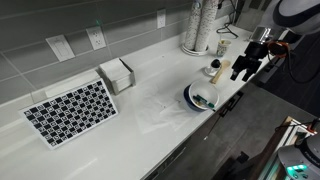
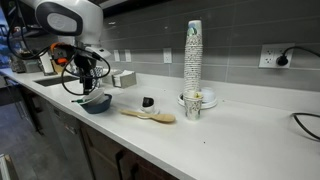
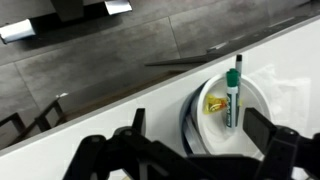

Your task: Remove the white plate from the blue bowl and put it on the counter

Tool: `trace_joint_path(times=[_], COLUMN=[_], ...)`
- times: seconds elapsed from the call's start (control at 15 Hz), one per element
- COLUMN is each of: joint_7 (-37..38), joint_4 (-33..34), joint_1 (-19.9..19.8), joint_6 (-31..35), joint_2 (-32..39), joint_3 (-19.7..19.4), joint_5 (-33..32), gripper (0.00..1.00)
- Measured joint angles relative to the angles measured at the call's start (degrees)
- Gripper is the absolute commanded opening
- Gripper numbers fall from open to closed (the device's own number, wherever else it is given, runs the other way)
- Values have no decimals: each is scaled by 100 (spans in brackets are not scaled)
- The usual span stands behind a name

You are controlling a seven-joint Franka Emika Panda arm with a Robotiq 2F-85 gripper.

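The plate's near rim [image 3: 203, 128] is below and outward of my gripper and is clear of the marker [image 3: 233, 90]. My gripper will next lower outward, open, until its fingers are on both sides of that rim.
The white bowl [image 3: 214, 128] sits nested in the blue bowl [image 3: 187, 118] near the counter's [image 3: 110, 115] front edge. A green marker [image 3: 233, 90] and a yellow scrap [image 3: 213, 104] lie in the plate. My gripper [image 3: 200, 135] is open and empty, hovering higher than the white bowl but short of it, on my base's side, with part of the bowl showing between the fingers in the wrist view. In both exterior views the gripper [image 1: 245, 68] [image 2: 85, 75] hangs higher than the bowl [image 1: 201, 97] [image 2: 97, 102] without touching it.
A checkered mat [image 1: 70, 111] and a square napkin box [image 1: 116, 74] sit farther along the counter [image 1: 150, 110]. A wooden spoon [image 2: 150, 114] lies near the bowl. A tall cup stack [image 2: 193, 60] stands by the wall. The dark floor lies past the counter edge.
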Motion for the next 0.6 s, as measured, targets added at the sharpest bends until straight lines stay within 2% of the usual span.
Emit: trace_joint_path(times=[0.13, 0.4, 0.53, 0.6], joint_7=[-130, -195, -312, -412], joint_4=[-99, -136, -122, -108], joint_1=[122, 418, 546, 604], joint_6=[525, 1548, 1852, 1943], joint_2=[96, 569, 839, 956], joint_3=[65, 412, 533, 569], joint_5=[387, 453, 453, 451], gripper=[100, 100, 88, 79])
